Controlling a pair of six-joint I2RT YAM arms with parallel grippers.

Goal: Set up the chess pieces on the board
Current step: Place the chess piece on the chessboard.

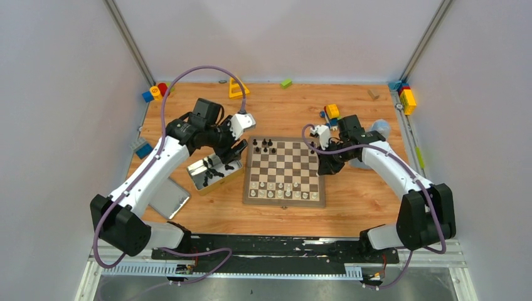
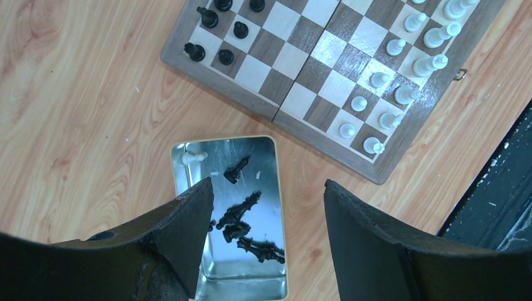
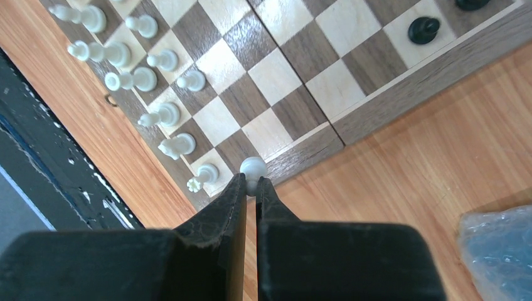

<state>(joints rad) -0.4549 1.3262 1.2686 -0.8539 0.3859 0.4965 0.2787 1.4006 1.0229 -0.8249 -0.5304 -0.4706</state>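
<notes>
I need to move the pawn back and down with my right gripper next, to the dark square before the corner rook (image 1: pixel 313 187) (image 3: pixel 236 148), and let go of it there, since that square is empty.
The board (image 1: pixel 285 166) lies mid-table. Several black chess pieces (image 1: pixel 263 145) stand at its far left corner and pale ones (image 1: pixel 282 190) fill the near rows. My left gripper (image 1: pixel 233 153) hangs open and empty above the silver tin (image 1: pixel 214 174). In the left wrist view its fingers straddle the tin (image 2: pixel 263 169), where several black pieces (image 2: pixel 241 219) and one pale piece (image 2: pixel 193 157) lie. My right gripper (image 1: pixel 326 166) is at the board's right edge. It (image 3: pixel 251 182) is shut on a pale pawn (image 3: pixel 253 167) above the board's border, beside the near-right corner squares (image 3: pixel 263 75).
The tin's flat lid (image 1: pixel 168 197) lies left of the tin. Toy blocks sit at the back left (image 1: pixel 155 93), back middle (image 1: pixel 238 89), behind the right arm (image 1: pixel 332 111) and far right (image 1: pixel 406 97). A blue plastic bag (image 3: pixel 499 251) lies right of the board. A black rail (image 1: pixel 276 248) borders the near edge.
</notes>
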